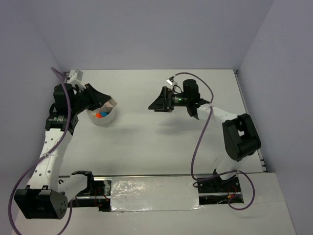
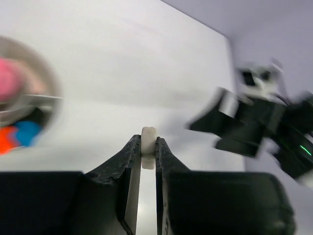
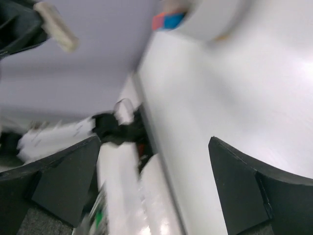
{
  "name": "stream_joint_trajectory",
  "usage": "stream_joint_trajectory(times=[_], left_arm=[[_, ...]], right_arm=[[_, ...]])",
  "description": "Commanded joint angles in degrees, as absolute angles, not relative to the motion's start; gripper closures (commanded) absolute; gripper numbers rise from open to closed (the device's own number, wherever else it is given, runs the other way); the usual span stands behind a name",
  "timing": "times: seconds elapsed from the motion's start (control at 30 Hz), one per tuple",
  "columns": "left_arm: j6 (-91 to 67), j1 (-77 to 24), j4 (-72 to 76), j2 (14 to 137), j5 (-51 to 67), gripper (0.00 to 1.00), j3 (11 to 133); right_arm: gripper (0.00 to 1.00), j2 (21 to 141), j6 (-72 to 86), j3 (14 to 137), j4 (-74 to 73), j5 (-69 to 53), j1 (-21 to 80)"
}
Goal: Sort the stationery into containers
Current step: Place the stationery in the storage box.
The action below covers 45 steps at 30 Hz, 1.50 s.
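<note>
The bowl (image 1: 111, 119) is off to one side of my fingers, so I will move my left gripper down and to the left in the top view, over the bowl's side edge.
My left gripper (image 2: 147, 143) is shut on a small whitish piece of stationery (image 2: 148, 134), pinched at the very fingertips. In the top view the left gripper (image 1: 108, 102) hangs over the far rim of the white bowl (image 1: 111, 119). Orange and blue pieces (image 1: 100, 116) lie in the bowl. The left wrist view, blurred, shows the bowl (image 2: 53, 93) at the left edge with a pink piece (image 2: 9, 84), an orange piece (image 2: 5, 140) and a blue piece (image 2: 27, 132). My right gripper (image 1: 153, 105) hovers mid-table, open and empty (image 3: 154, 139).
The right wrist view is blurred; it shows the bowl (image 3: 215, 17) at the top and the held whitish piece (image 3: 56, 27) at the top left. Purple walls close off the table's back and sides. Cables trail from both arms.
</note>
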<state>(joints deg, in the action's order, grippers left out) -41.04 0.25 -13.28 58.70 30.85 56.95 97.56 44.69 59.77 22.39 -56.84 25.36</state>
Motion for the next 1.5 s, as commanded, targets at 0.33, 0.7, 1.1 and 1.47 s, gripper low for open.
stream_joint_trajectory(times=[0.33, 0.7, 1.1, 1.47], left_arm=[[-39.46, 6.15, -31.38, 67.58, -14.68, 1.00, 62.84], [-42.45, 6.42, -24.53, 75.84, -15.91, 0.91, 61.17], [-45.00, 6.59, -19.86, 77.44, -12.83, 0.04, 57.92], [-37.45, 6.68, -31.34, 66.38, -9.32, 0.01, 63.26]], right_arm=[[0.00, 79.28, 24.52, 58.63, -14.59, -27.68, 22.24], [0.00, 78.05, 27.60, 59.23, -15.03, -35.15, 22.23], [0.00, 77.61, 26.72, 60.65, -16.44, -36.47, 22.24], [0.00, 68.57, 23.74, 69.07, -26.18, -28.52, 22.15]])
